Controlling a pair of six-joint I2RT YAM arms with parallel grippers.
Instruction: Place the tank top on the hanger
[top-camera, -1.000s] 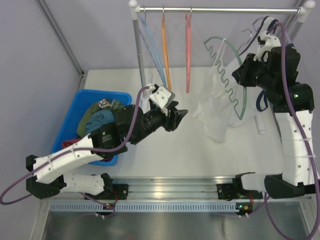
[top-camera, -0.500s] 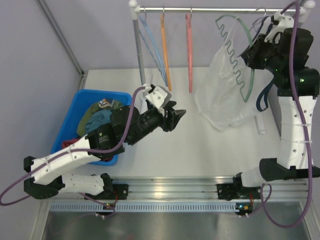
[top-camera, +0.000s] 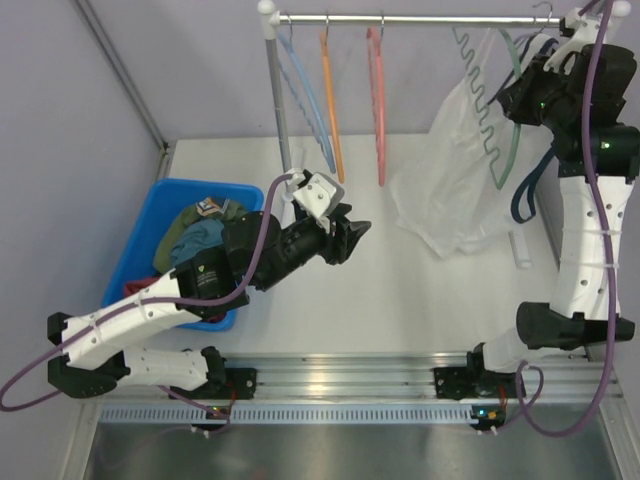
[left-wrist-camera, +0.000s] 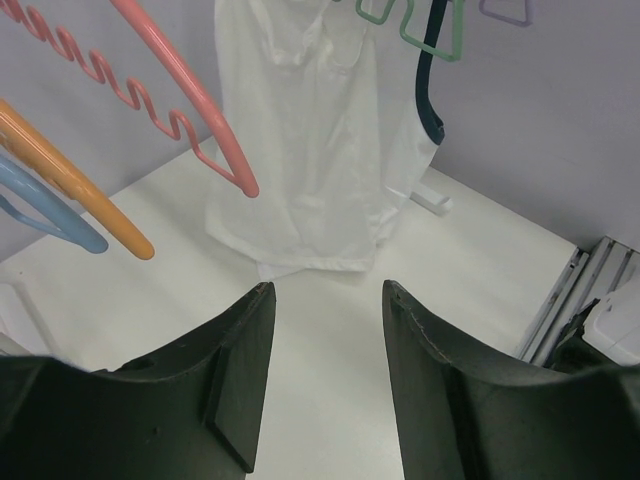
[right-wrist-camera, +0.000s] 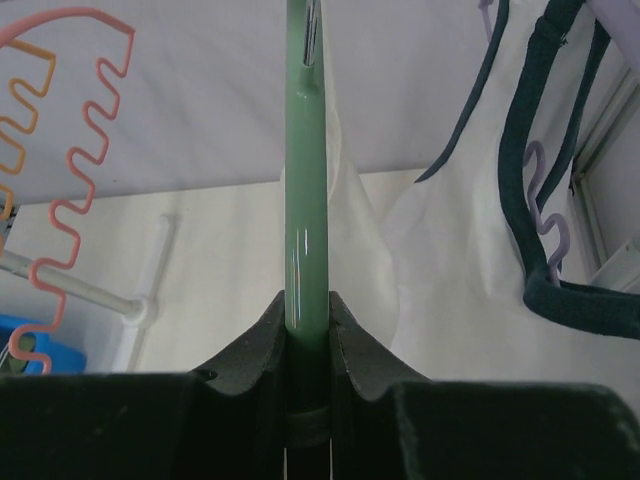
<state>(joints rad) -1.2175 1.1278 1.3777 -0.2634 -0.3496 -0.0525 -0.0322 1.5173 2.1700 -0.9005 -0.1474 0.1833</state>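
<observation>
Next, my right gripper will go down slightly to seat the green hanger's hook on the rail and release the hanger's bar (right-wrist-camera: 305, 200), since the hook already loops over the rail.
The plain white tank top (top-camera: 450, 170) hangs on the sage-green hanger (top-camera: 512, 110), high at the back right near the rail (top-camera: 430, 19); its hem rests on the table. My right gripper (top-camera: 522, 95) is shut on the hanger's green bar (right-wrist-camera: 305, 200), with the white fabric (right-wrist-camera: 440, 260) behind it. My left gripper (top-camera: 358, 235) is open and empty over the table's middle, pointing toward the tank top (left-wrist-camera: 310, 140). The hanger's wavy green edge (left-wrist-camera: 425, 35) shows at the top of the left wrist view.
Pale blue (top-camera: 305, 90), orange (top-camera: 331, 100) and salmon-red (top-camera: 377, 100) hangers hang on the rail. A navy-trimmed top on a lavender hanger (right-wrist-camera: 540, 200) hangs at far right. A blue bin of clothes (top-camera: 185, 240) stands at left. A small white object (top-camera: 520, 248) lies at right.
My right gripper has lifted the hanger with the tank top up and to the right, close to the rail. The left arm has barely moved.
</observation>
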